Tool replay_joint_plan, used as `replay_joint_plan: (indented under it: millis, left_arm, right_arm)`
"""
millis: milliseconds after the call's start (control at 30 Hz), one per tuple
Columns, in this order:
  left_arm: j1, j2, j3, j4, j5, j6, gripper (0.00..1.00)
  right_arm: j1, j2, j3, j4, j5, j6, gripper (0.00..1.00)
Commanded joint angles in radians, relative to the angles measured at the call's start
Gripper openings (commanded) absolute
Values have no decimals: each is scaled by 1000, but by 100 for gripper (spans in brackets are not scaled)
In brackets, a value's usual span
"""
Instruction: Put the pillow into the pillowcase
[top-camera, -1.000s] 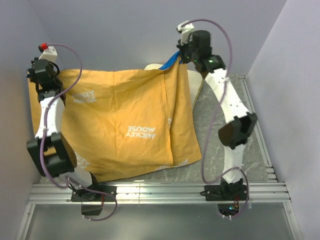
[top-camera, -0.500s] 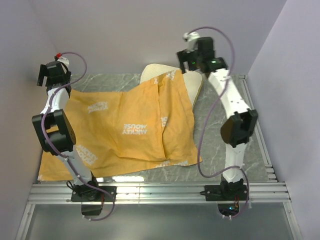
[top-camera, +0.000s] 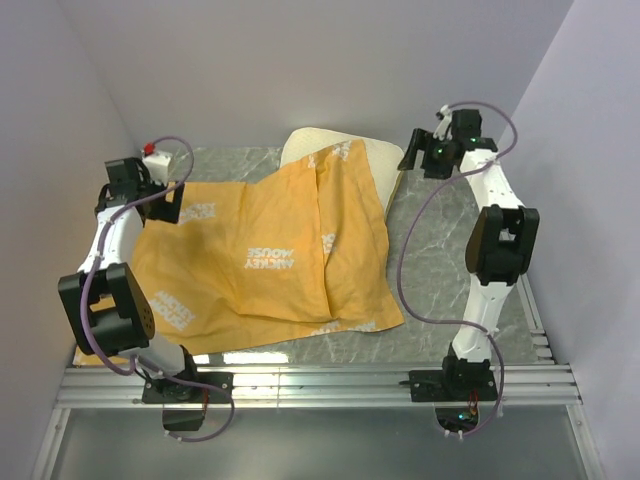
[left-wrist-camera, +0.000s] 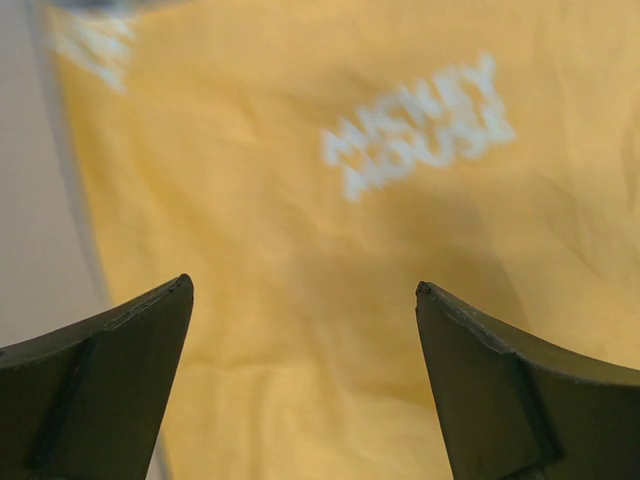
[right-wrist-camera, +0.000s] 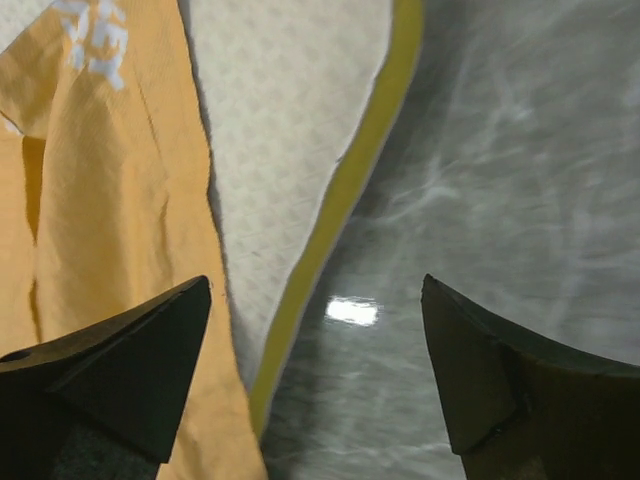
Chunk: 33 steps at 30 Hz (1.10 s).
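Note:
I need to lower my right gripper across onto the pillow's edge band (top-camera: 393, 193) next, which is below and to the left of my gripper in the top view, because the pillowcase (top-camera: 260, 255) leaves the band bare.
The pillowcase (top-camera: 260, 255) lies spread on the table with its orange-yellow side up and white "Mickey Mouse" lettering showing. Beneath its far right part lies the cream pillow (top-camera: 345, 150), only its far edge and right side visible. In the right wrist view the pillow (right-wrist-camera: 290, 120) shows its dotted white surface and yellow-green edge band next to the pillowcase (right-wrist-camera: 100, 200). My left gripper (top-camera: 165, 200) hangs open over the cloth's far left corner, and the pillowcase (left-wrist-camera: 350, 250) fills its wrist view. Open and empty, my right gripper (top-camera: 415, 155) hovers just right of the pillow.
The grey marbled tabletop (top-camera: 450, 260) shows to the right of the cloth. Pale walls stand close on the left, back and right. A metal rail (top-camera: 320, 380) carrying both arm bases runs along the near edge.
Both grippers opened and let go of the pillowcase, which dropped flat onto the table over the pillow. The left arm lowered toward the cloth; the right arm swung away to the right.

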Motion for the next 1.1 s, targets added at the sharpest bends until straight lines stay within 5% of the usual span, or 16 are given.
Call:
replay_joint_plan:
  millis: [0, 267, 567, 667, 700, 767, 867, 933, 1067]
  left_arm:
    - [4, 18, -58, -56, 104, -65, 99]
    - [4, 54, -147, -32, 121, -91, 99]
    - [4, 202, -144, 20, -38, -164, 99]
    - [10, 276, -117, 20, -116, -200, 97]
    - [16, 312, -107, 20, -120, -219, 96]
    - [24, 354, -72, 14, -164, -232, 88]
    - [39, 448, -2, -7, -202, -241, 69]
    - [54, 509, 70, -32, -207, -241, 48]
    - [59, 595, 205, -73, -250, -232, 29]
  right_arm:
    - [13, 20, -31, 107, -118, 159, 98]
    - [34, 136, -62, 211, -77, 296, 100]
    - [80, 258, -10, 229, -97, 320, 95]
    - [83, 275, 1, 233, -112, 310, 61]
    - [73, 265, 12, 221, -106, 304, 35]
    - [56, 247, 18, 215, -85, 293, 5]
    - [-24, 186, 30, 183, -30, 264, 0]
    - [-82, 115, 4, 183, 13, 225, 0]
    - [-167, 61, 29, 126, 91, 132, 0]
